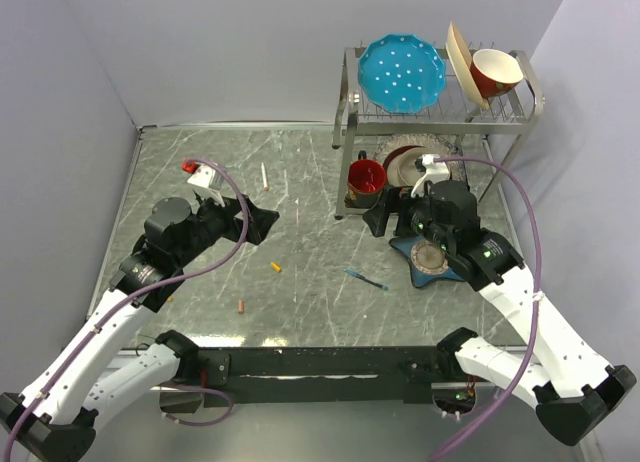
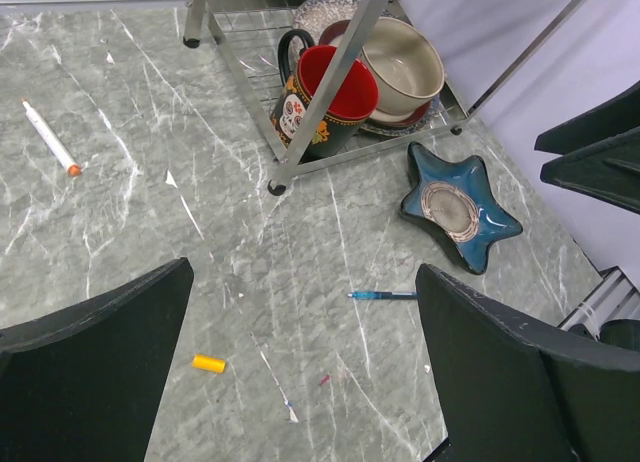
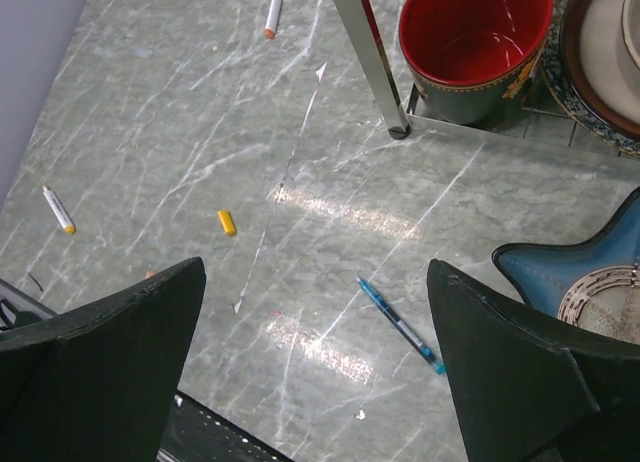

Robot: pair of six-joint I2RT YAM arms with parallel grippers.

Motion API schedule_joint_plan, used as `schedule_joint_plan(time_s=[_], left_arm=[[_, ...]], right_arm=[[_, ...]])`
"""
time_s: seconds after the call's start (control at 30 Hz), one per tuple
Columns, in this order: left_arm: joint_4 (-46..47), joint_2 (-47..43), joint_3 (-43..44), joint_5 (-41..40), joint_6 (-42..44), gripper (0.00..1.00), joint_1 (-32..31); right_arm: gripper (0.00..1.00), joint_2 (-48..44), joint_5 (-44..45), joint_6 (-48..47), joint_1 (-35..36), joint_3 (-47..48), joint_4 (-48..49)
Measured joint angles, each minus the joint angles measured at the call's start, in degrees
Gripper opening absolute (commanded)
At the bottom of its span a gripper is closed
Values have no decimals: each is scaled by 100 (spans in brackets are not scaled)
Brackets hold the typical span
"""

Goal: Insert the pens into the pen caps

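Note:
The blue-teal pen's middle [image 1: 367, 280] [image 3: 400, 324] gets my right gripper lowered onto it next, turning so its open fingers straddle the pen's body, because the pen lies slanted.
A blue-teal pen [image 1: 366, 280] lies on the table's middle right; it also shows in the left wrist view [image 2: 383, 295] and the right wrist view [image 3: 400, 325]. A white pen [image 1: 264, 175] with an orange tip lies at the back [image 2: 50, 138] [image 3: 273, 4]. A second white pen [image 3: 58, 210] lies near the left edge. A yellow-orange cap [image 1: 276, 267] [image 2: 209, 363] [image 3: 227, 222] lies mid-table. A salmon-pink cap [image 1: 241, 306] lies nearer the front. My left gripper [image 1: 258, 222] [image 2: 305, 282] is open and empty above the table. My right gripper [image 1: 385, 220] [image 3: 315, 272] is open and empty.
A metal dish rack [image 1: 440, 112] stands at the back right with a blue plate [image 1: 401, 72] and a red bowl [image 1: 496, 72] on top. A red mug [image 1: 366, 175] and stacked dishes sit under it. A blue star-shaped dish [image 1: 430, 264] lies under my right arm.

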Motion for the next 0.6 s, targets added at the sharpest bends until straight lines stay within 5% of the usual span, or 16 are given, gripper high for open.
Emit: schedule_joint_plan(time_s=[0.27,0.6], left_arm=[[-46,-39,0,-122,46,99,0],[59,-973,-162,-686,87,99,0]], right_arm=[[98,24,323,-243,0,-33,-44],[49,1390,581,-1325,142,-278,184]])
